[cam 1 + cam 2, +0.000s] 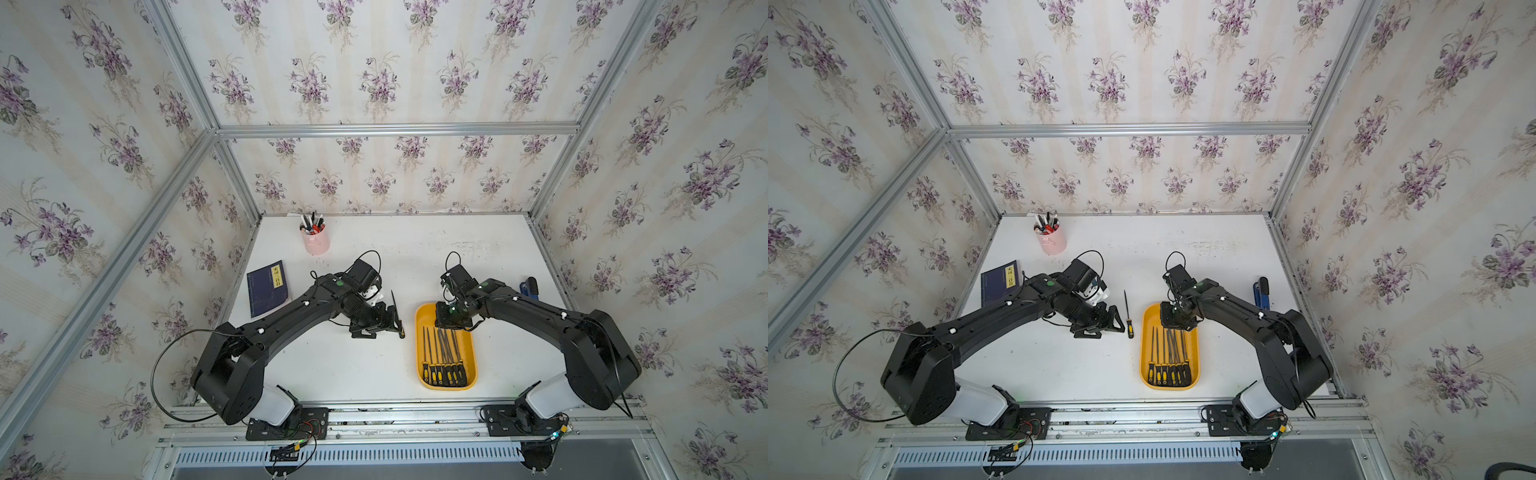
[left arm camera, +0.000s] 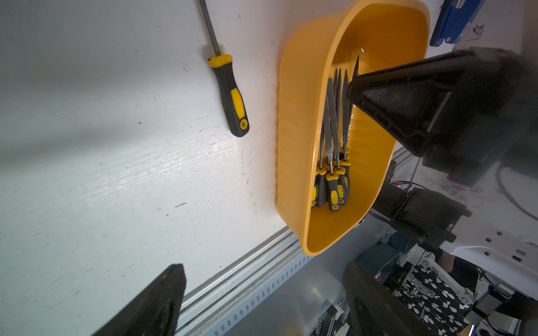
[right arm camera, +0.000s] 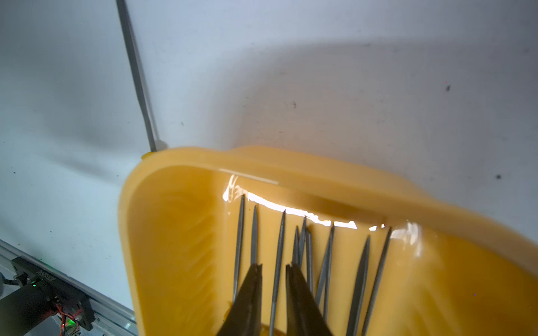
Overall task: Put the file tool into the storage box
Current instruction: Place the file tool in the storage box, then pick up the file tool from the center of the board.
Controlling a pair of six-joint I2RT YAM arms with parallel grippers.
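My left gripper needs to move down and toward the storage box to close on the file's black-and-yellow handle (image 1: pixel 1129 328) (image 2: pixel 232 99), because this file is still outside on the tabletop.
The orange-yellow storage box (image 1: pixel 419 353) (image 1: pixel 1143 353) stands on the white table with several black-and-yellow files (image 1: pixel 444 357) (image 1: pixel 1169 357) lying in it, handles toward the front. One more file tool (image 1: pixel 1128 316) (image 2: pixel 231 96) lies on the table just left of the box. My left gripper (image 1: pixel 1106 328) (image 2: pixel 265 302) is wide open beside that file, holding nothing. My right gripper (image 1: pixel 451 327) (image 3: pixel 273 266) hangs over the box's far end (image 3: pixel 174 232). Its jaws are a little apart, and a file blade (image 3: pixel 279 247) shows in the gap without being pinched.
A pink pen cup (image 1: pixel 315 241) stands at the back left and a dark blue book (image 1: pixel 267 289) at the left. A blue tool (image 1: pixel 530 287) (image 2: pixel 454 23) lies behind the right arm. An aluminium rail (image 2: pixel 262 261) runs along the table's front edge.
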